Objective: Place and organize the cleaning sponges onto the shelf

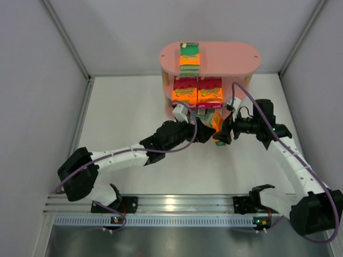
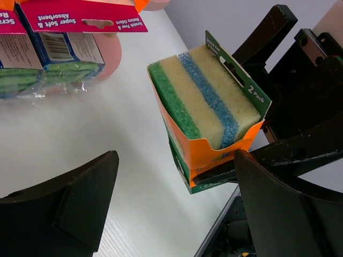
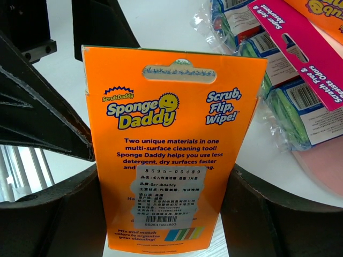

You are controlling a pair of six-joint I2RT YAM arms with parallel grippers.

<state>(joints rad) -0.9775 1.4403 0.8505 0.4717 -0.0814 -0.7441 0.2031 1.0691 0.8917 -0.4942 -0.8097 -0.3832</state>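
I need to slide my left gripper toward my right gripper first, to get around the held orange-and-green pack's exposed sponge end just beyond its open fingers.
My right gripper is shut on an orange-and-green sponge pack and holds it upright just above the table, in front of the pink shelf. My left gripper is open right beside it, and the pack stands just beyond its spread fingers. A green-and-orange pack sits on the top board. Two orange-and-magenta packs stand side by side on the tier below.
Wrapped blue/green-and-white packs lie at the shelf's base, close to both grippers. Grey walls enclose the white table on three sides. A metal rail runs along the near edge.
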